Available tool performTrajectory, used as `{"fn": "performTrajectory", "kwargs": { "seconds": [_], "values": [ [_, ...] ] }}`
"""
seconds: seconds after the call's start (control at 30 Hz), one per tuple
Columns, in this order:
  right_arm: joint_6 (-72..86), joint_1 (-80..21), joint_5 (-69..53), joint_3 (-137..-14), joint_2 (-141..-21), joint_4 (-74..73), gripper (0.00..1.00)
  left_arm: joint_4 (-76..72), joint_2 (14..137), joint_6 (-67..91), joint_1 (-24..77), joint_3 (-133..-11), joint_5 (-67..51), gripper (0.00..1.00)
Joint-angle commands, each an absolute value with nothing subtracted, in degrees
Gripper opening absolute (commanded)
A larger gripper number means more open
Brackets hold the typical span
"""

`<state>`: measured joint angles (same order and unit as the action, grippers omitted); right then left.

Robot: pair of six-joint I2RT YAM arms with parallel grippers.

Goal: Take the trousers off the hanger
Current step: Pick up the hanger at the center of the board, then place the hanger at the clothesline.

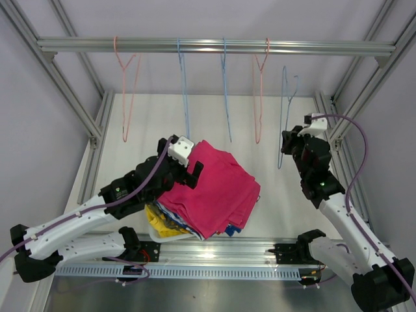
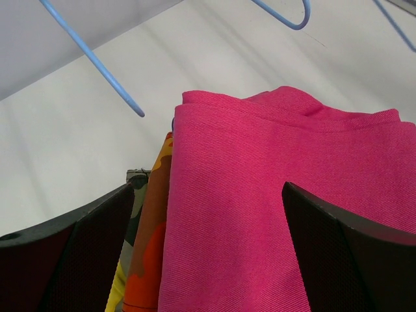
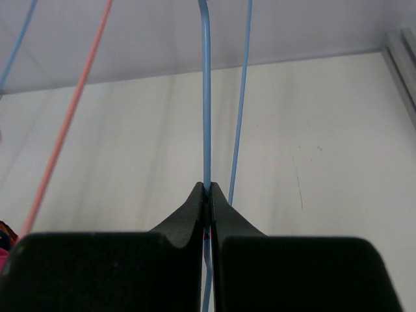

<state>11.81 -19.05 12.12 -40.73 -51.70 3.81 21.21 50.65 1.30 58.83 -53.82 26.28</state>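
The bare blue hanger's hook is off the bar, so my right gripper will rise, lower the hook over the bar's empty part (image 1: 316,47) and let go.
The trousers lie in a stack on the table, with the magenta pair (image 1: 214,188) (image 2: 273,195) on top. Below it, edges of an orange patterned pair (image 2: 153,240), a camouflage pair (image 2: 138,201) and a yellow pair (image 1: 162,224) stick out. My left gripper (image 1: 194,170) (image 2: 207,188) is open at the stack's far left edge, its fingers standing either side of the magenta cloth. My right gripper (image 1: 286,140) (image 3: 209,187) is shut on the wire of a bare blue hanger (image 1: 284,117) (image 3: 207,97) at the right, which hangs apart from the stack.
A metal rail (image 1: 214,47) crosses the back. Bare hangers hang from it: a pink hanger (image 1: 127,97), two blue hangers (image 1: 184,91) (image 1: 226,97) and another pink hanger (image 1: 258,97). Frame posts stand at both sides.
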Motion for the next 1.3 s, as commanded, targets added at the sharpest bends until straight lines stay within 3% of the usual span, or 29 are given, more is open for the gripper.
{"fn": "performTrajectory", "kwargs": {
  "seconds": [0.0,0.3,0.53,0.9,1.27],
  "values": [
    [9.6,-19.5,15.1,-47.5,-49.0,0.3,0.00,20.8,49.6,1.8,58.4,-55.8,25.4,1.00],
    [3.7,-19.9,15.1,-56.6,-44.6,-6.6,0.00,21.0,49.9,2.1,58.4,-56.3,25.2,1.00],
    [1.3,-16.3,11.7,-64.1,-52.4,-7.4,0.00,21.1,49.8,1.8,58.4,-56.3,26.1,0.99],
    [5.3,-4.9,-0.3,-64.9,-59.1,-2.6,0.00,20.9,50.6,1.3,58.5,-56.1,26.5,0.99],
    [6.2,-1.2,-6.0,-65.0,-63.1,-0.7,0.00,20.9,51.7,1.0,58.5,-56.1,27.1,0.99]
  ]
}}
